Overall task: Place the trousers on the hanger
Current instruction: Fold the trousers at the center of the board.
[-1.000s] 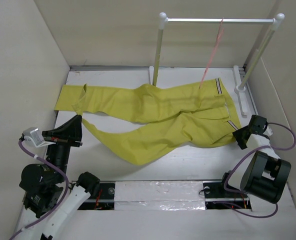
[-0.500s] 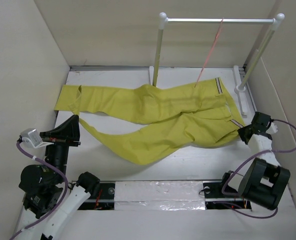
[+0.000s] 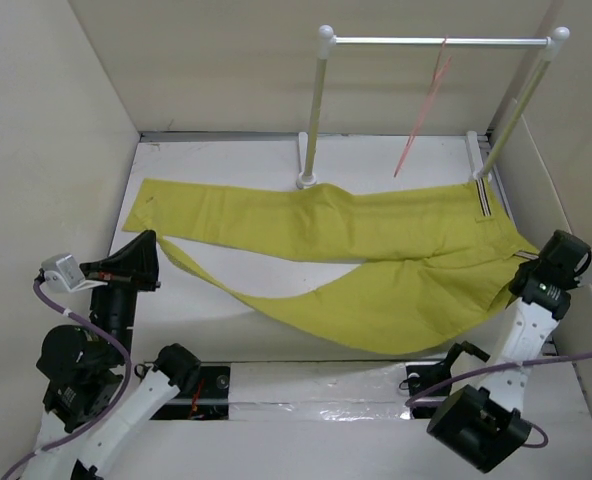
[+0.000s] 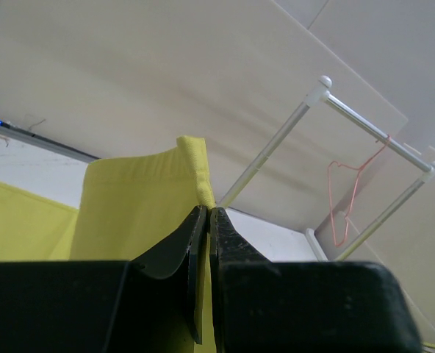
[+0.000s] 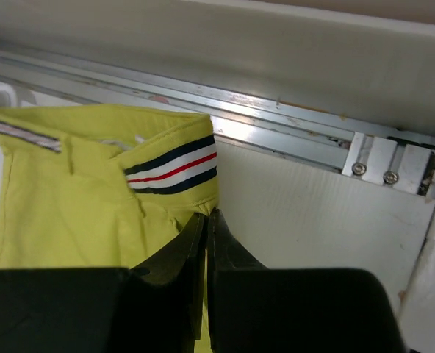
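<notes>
The robot's right gripper has to carry the waistband's near edge outward next, onto the waistband's far corner (image 3: 482, 190) (image 5: 4, 125), which lies outward of that gripper, and let it go, because the trousers' legs lie spread apart.
The mustard-yellow trousers (image 3: 356, 240) lie stretched across the table, legs to the left, striped waistband at the right. My left gripper (image 3: 154, 238) is shut on a leg's hem, the cloth (image 4: 137, 206) standing up between its jaws. My right gripper (image 3: 521, 285) is shut on the waistband edge just below the white, red and dark stripe (image 5: 172, 167). The pinkish-red wire hanger (image 3: 421, 110) hangs by its hook from the rail's metal bar, above the trousers' waist end. It also shows in the left wrist view (image 4: 353, 193).
The white-posted rail (image 3: 436, 42) stands at the back right, its left post's foot (image 3: 307, 181) touching the trousers' far edge. Cardboard walls close in the left, back and right sides. A metal track (image 5: 276, 125) runs along the right wall.
My right gripper has pulled the waistband to the right and nearer, drawing the trousers out flatter and longer. The left gripper has stayed about where it was, holding the hem. The hanger swings slightly.
</notes>
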Tool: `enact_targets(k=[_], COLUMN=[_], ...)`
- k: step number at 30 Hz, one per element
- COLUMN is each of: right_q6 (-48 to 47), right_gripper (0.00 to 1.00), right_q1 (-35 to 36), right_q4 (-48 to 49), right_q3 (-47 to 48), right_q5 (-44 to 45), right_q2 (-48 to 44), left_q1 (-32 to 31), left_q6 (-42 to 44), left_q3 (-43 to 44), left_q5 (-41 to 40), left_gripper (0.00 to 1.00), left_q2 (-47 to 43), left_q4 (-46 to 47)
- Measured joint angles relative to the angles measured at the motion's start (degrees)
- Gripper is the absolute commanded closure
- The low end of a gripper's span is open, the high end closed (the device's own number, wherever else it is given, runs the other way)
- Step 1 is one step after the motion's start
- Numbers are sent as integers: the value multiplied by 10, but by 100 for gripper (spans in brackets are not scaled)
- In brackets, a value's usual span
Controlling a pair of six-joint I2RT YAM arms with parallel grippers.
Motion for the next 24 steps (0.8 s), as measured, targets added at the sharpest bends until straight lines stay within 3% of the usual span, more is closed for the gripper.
enact_targets(k=[10,18,20,24], right_q6=[-48,-54,-55,-55], right_gripper=[100,100,100,100], right_q1=[43,88,114,135], right_q4=[-99,-45,-18,15], right_q3=[10,104,129,180], right_q5=[49,48,52,51], right_q2=[-100,57,100,166], left_q1=[-146,-194,-195,-196], left_q6=[17,32,50,153], left_q3=[14,37,36,-15], left_q5=[-221,-407,-439,-513], left_gripper=[100,100,100,100], left_q2=[-2,20,30,54], left_q4=[-56,-75,-55,75])
